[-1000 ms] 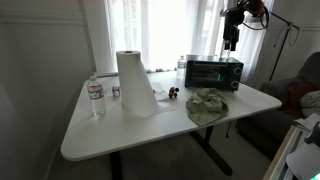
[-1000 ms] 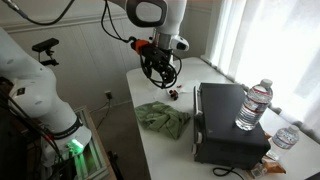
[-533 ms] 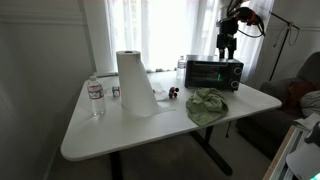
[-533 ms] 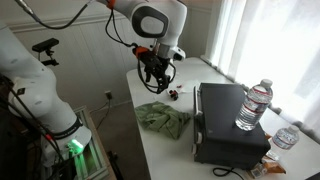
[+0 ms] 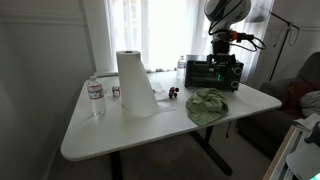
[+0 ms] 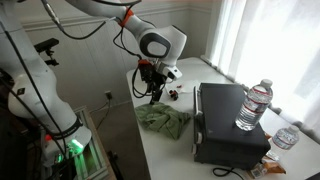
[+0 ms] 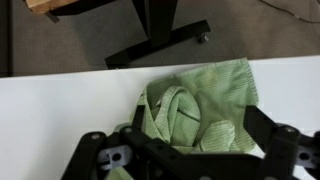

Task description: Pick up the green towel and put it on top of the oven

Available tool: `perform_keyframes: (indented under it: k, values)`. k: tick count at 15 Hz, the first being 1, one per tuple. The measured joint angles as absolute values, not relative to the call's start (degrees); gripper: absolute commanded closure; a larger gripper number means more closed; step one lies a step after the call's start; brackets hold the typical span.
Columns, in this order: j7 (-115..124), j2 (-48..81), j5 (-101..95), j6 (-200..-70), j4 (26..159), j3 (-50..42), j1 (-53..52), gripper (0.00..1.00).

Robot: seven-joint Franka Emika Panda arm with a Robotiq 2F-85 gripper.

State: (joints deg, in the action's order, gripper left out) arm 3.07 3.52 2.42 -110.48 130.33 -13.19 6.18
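Observation:
My gripper needs to go down next toward the oven side, onto the green towel's raised fold, because the bunched cloth still lies below my open fingers.
The green towel [image 5: 207,105] lies crumpled on the white table in front of the black oven [image 5: 200,74]; both also show in an exterior view, the towel [image 6: 165,119] next to the oven [image 6: 226,122]. My gripper [image 5: 223,74] hangs well above the towel's far side, also seen from the side [image 6: 152,91]. In the wrist view the towel [image 7: 200,95] fills the space between my open jaws [image 7: 198,128], which hold nothing.
A tall paper towel roll [image 5: 135,82] and a water bottle [image 5: 95,97] stand on the table [image 5: 110,130]. Small items [image 5: 172,94] lie near the roll. Another water bottle [image 6: 254,105] stands on top of the oven. The table's edge and leg show in the wrist view [image 7: 155,40].
My gripper has come down toward the towel. The towel and the other objects have not moved.

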Motion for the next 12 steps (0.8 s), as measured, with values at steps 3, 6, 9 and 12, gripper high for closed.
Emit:
perform_keyframes:
  k: [3, 6, 9, 12]
  values:
    - [8.73, 6.30, 5.85, -117.15, 130.29, -13.07, 6.62, 0.00]
    - [12.07, 8.76, 7.39, -124.46, 130.21, -13.01, 6.75, 0.00]
    - [12.02, 8.90, 7.39, -124.40, 130.20, -12.95, 6.76, 0.00]
    - [12.02, 8.86, 7.39, -124.40, 130.17, -12.94, 6.78, 0.00]
